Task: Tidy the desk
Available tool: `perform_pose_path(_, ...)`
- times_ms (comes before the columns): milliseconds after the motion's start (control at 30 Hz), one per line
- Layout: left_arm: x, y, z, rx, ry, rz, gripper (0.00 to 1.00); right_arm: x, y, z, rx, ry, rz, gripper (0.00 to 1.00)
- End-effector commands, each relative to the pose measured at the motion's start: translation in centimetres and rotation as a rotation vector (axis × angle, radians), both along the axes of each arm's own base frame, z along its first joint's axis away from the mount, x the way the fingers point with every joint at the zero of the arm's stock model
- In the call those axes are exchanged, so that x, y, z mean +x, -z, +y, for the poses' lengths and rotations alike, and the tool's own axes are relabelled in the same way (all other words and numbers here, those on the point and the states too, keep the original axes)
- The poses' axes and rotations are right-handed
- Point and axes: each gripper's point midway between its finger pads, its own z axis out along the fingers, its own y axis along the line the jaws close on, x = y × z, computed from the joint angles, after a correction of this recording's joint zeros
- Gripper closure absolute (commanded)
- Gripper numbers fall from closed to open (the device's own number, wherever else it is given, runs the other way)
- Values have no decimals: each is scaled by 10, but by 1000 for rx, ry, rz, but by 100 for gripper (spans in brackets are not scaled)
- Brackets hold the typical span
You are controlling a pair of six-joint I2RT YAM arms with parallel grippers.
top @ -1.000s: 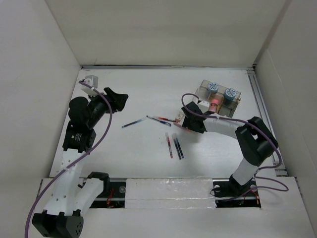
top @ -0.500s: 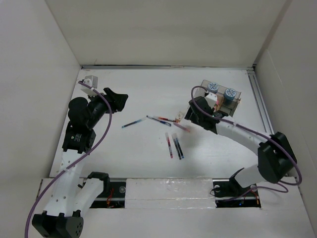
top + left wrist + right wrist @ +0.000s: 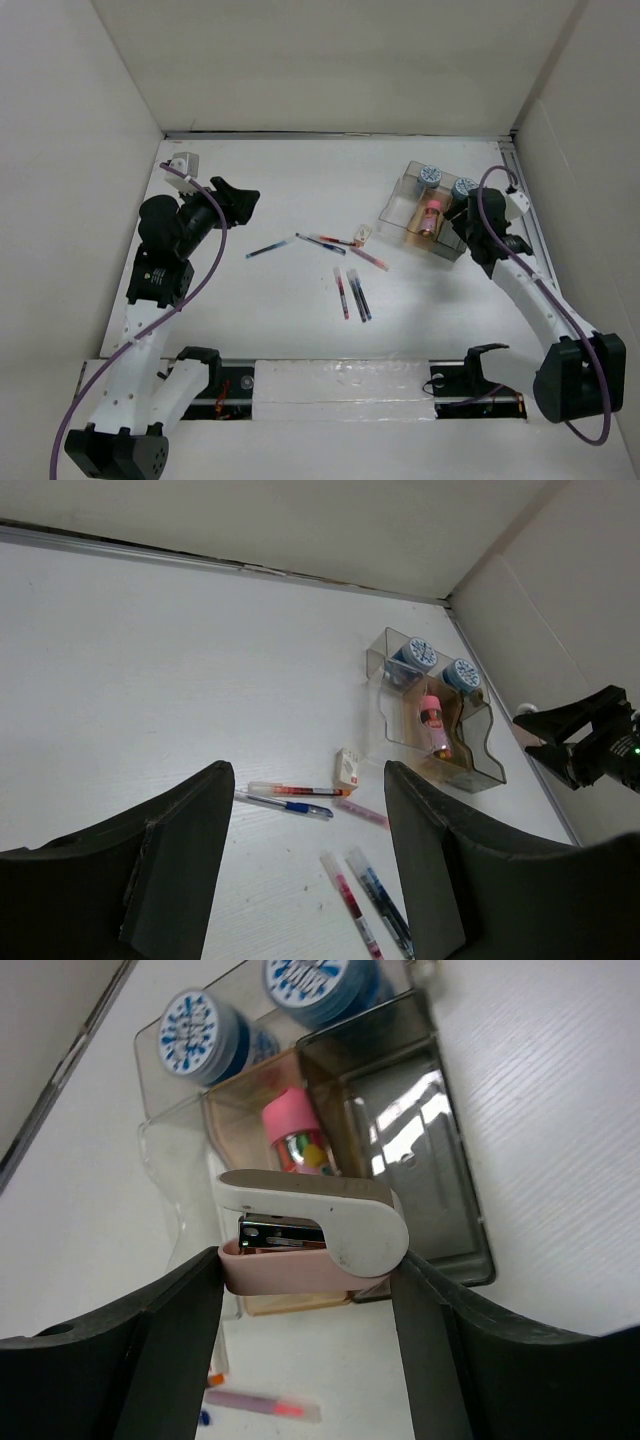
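Note:
My right gripper has to go down with the stapler next. I will lower it into the tray's empty section beside the pink bottle, then open.
The white desk holds several loose pens: a blue one, a red and a blue one side by side, and others next to a small white box. My right gripper is shut on a pink and white stapler, held just right of the clear tray. My right gripper looks down on the tray. My left gripper is open and empty over the desk's left side; in its own view the pens lie between its fingers.
The tray holds two blue-lidded jars and a pink bottle; they also show in the right wrist view. White wall panels enclose the desk. A metal rail runs along the right edge.
My right arm has swung from the pens by the tray's left side over to the tray's right side, carrying the stapler. The left arm has not moved.

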Motion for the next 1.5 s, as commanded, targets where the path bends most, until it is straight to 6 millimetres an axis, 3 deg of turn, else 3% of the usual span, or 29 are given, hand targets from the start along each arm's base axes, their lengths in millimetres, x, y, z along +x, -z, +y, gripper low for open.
perform_pose_path(0,0,-12,-3,-10,19,-46,42,7,-9,-6,105,-10,-91,42)
perform_pose_path(167,-1,-14,-1,-8,13,-55,42,8,9,-21,130,29,-42,41)
perform_pose_path(400,-1,-14,-1,-6,11,-55,42,20,33,-15,194,-17,1,39)
perform_pose_path(500,-2,-15,-1,-7,13,-59,42,22,37,-19,208,-8,13,31)
perform_pose_path(533,-2,-15,-1,-6,11,-59,42,22,37,-19,210,-5,16,21)
perform_pose_path(633,0,-13,-1,-5,11,-50,42,20,34,-20,204,-3,-1,10)
perform_pose_path(800,1,-13,-2,-4,14,-52,42,18,21,-17,188,-24,-41,8)
perform_pose_path(833,0,-11,-2,-5,16,-47,42,18,17,-10,187,-51,-61,26)
perform_pose_path(900,0,-12,-2,-5,16,-49,42,16,1,18,170,-145,-133,48)
perform_pose_path(933,0,-13,-2,-6,14,-52,42,15,0,30,162,-184,-142,68)
perform_pose_path(967,0,-13,-1,-4,11,-52,42,10,1,57,154,-258,-135,74)
perform_pose_path(1067,0,-12,-2,-5,14,-50,42,12,8,94,97,-356,-84,83)
perform_pose_path(1100,0,-12,-2,-6,16,-50,42,11,21,115,52,-400,-21,84)
perform_pose_path(1167,-1,-14,-2,-6,17,-53,42,11,31,134,14,-436,27,84)
perform_pose_path(1200,0,-12,-1,-5,13,-50,42,5,37,153,-4,-488,51,82)
perform_pose_path(1333,-2,-15,-1,-6,14,-58,42,12,59,192,-63,-547,118,44)
perform_pose_path(1467,-2,-13,-2,-8,17,-54,42,21,79,204,-125,-541,186,31)
